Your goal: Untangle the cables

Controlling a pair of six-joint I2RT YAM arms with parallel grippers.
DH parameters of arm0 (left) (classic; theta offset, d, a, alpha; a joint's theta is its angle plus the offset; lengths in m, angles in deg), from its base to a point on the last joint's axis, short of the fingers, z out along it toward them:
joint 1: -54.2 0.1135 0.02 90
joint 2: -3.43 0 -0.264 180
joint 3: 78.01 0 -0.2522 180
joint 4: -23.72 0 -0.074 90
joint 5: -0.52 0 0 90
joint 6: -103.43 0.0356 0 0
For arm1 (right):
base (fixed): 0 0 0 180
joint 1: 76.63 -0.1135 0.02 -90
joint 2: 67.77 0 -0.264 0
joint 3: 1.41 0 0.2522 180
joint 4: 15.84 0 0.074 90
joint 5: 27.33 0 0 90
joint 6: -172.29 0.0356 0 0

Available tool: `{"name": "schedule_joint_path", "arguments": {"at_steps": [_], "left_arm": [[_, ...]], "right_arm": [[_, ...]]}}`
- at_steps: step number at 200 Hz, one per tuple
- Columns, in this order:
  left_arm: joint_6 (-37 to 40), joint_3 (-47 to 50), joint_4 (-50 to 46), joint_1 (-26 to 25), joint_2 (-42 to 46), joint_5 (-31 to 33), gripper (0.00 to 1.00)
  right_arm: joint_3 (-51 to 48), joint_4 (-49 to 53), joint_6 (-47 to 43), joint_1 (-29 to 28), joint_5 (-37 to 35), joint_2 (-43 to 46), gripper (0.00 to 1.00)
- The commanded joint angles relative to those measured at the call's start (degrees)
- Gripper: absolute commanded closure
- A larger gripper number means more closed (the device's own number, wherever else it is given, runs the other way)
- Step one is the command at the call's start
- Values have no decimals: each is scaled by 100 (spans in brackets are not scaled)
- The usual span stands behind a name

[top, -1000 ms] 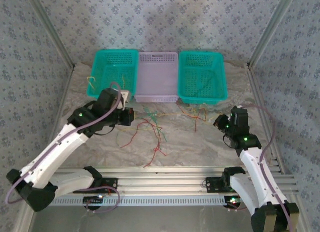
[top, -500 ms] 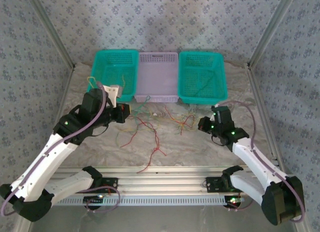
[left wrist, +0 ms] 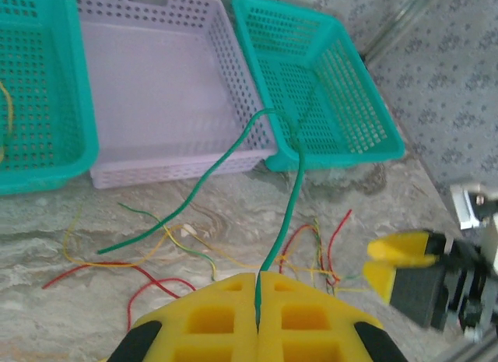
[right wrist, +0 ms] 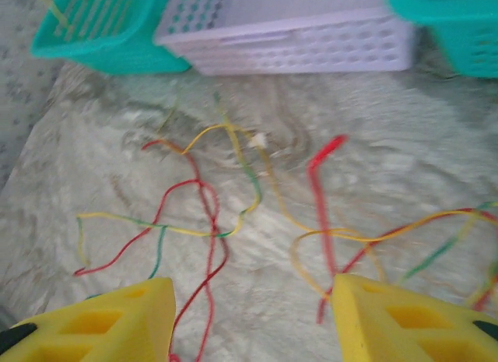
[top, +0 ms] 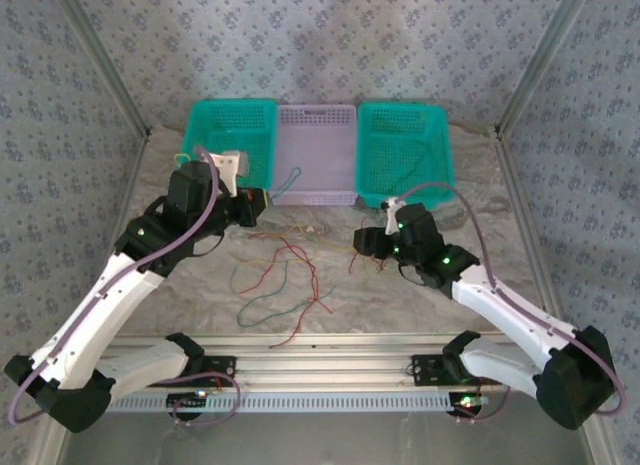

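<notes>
A green cable already lies at the teal basket beyond my right gripper, so my left gripper will next move outward across the lavender basket and release over the teal one.
My left gripper is shut on a green cable, which arches up from the closed yellow jaws and drops left toward the lavender basket's front wall. The other cables, thin red, yellow and green wires, lie loosely crossed on the marbled table between the arms. My right gripper hovers over their right end. In the right wrist view it stands open above a red loop and a yellow strand, with nothing between its fingers. It also appears at the right edge of the left wrist view.
Three baskets stand in a row at the back: a teal one, a lavender one and another teal one. A yellow wire lies in the left teal basket. A metal rail runs along the near edge.
The right arm has swung left to the middle of the table and its jaws have opened. The left gripper has drawn back slightly, lifting the green cable; the loose wires have shifted.
</notes>
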Motion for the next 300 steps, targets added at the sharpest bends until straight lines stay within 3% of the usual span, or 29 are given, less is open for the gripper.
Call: {"name": "schedule_joint_path", "arguments": {"at_steps": [1, 36, 62, 82, 102, 126, 170, 207, 219, 261, 283, 300], "left_arm": [[125, -309, 118, 189, -158, 170, 100], [125, -630, 88, 424, -794, 102, 100], [99, -928, 299, 444, -1219, -162, 100], [81, -1357, 402, 438, -1608, -358, 100], [101, -1963, 558, 342, -2127, -734, 100], [320, -2936, 532, 52, -2970, -950, 100], [526, -5496, 11, -401, -5079, -1359, 100], [408, -9234, -1235, -643, -7690, -1665, 100], [191, -9962, -1303, -645, -8353, -1684, 100], [-220, -8911, -255, -614, -8730, -1883, 100], [-287, -8901, -204, -653, -9019, -1939, 100], [-364, -8901, -206, -665, -9189, -1967, 87]], "right_arm": [[182, -323, -119, -387, 167, -343, 43], [309, -33, -158, -738, -506, -627, 44], [39, -69, -169, -581, -799, 51, 42], [-13, 307, -207, -472, -1487, 731, 42], [-190, 755, 5, -285, -2174, 1543, 39], [-340, 1007, 41, 30, -2341, 2271, 38], [-150, 1782, -95, 197, -2560, 3047, 37], [94, 2336, -231, 214, -2592, 3542, 37], [165, 2480, -248, 215, -2652, 3647, 37], [283, 3076, -322, 217, -2679, 4099, 36], [288, 3127, -351, 218, -2646, 4206, 36], [263, 3068, -315, 214, -2627, 4199, 36]]}}
